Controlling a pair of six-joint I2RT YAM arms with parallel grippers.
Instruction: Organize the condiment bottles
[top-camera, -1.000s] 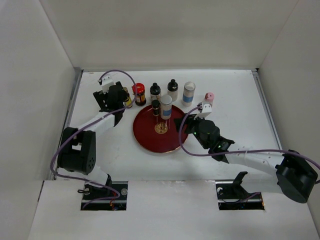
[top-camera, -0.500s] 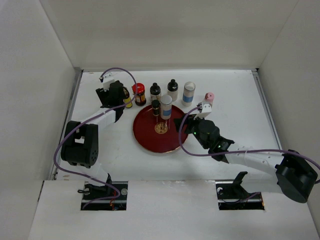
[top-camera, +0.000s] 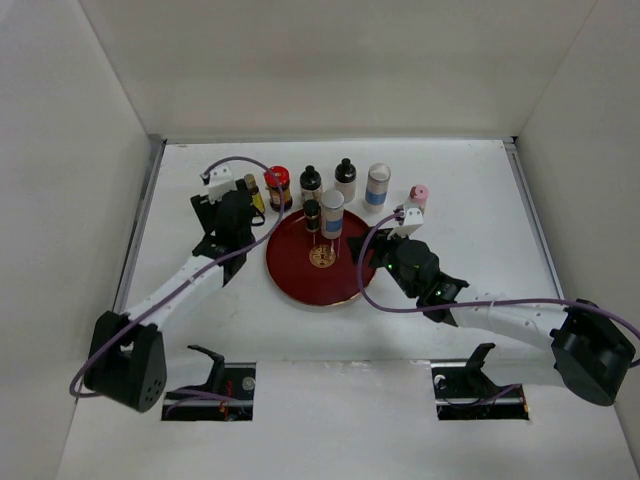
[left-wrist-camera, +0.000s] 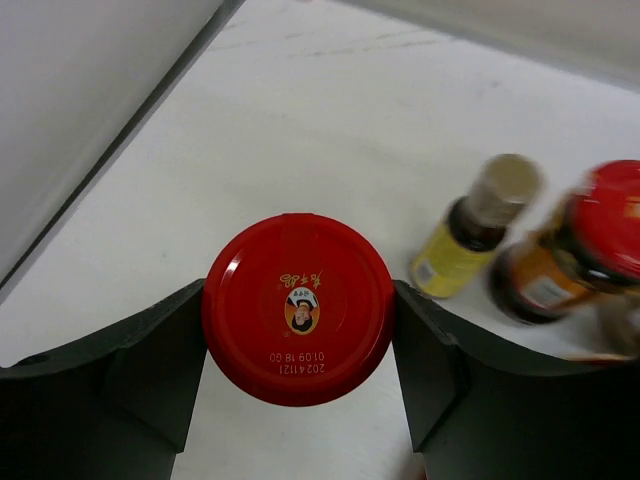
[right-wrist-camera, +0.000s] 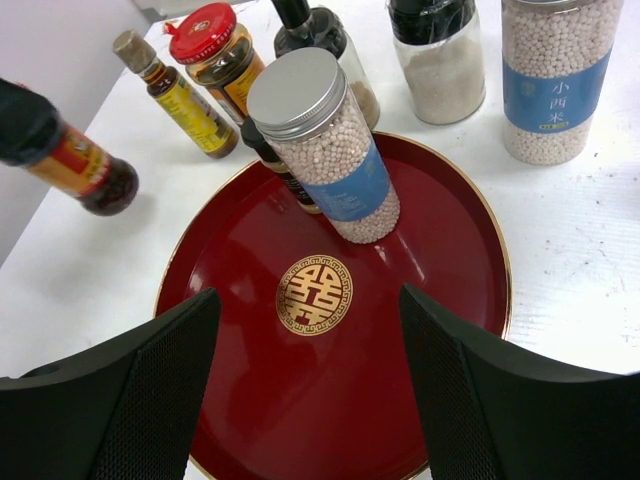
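Note:
The robot's left gripper will next carry the red-lidded jar over the plate and then down beside the small dark bottle.
My left gripper (left-wrist-camera: 298, 312) is shut on a red-lidded jar (left-wrist-camera: 298, 300), one finger on each side of its lid. In the right wrist view this dark jar (right-wrist-camera: 80, 165) hangs tilted just above the table, left of the plate. Behind it stand a yellowish bottle (left-wrist-camera: 462, 240) and a second red-lidded jar (top-camera: 277, 185). The round dark-red plate (top-camera: 300, 275) holds a white-and-blue cylinder (right-wrist-camera: 325, 140) and a small dark bottle (right-wrist-camera: 275, 155). My right gripper (right-wrist-camera: 308, 300) hovers open and empty over the plate's right edge.
Behind the plate stand a black-capped dark bottle (top-camera: 311, 181), a white-bodied bottle (top-camera: 345, 178) and another white-and-blue cylinder (top-camera: 377, 186). A pink-capped bottle (top-camera: 419, 195) stands just beyond the right gripper (top-camera: 385, 250). White walls close in the table's left, back and right.
My left gripper has closed on the red-lidded jar and drawn it nearer and slightly right, towards the plate. The right arm has not moved.

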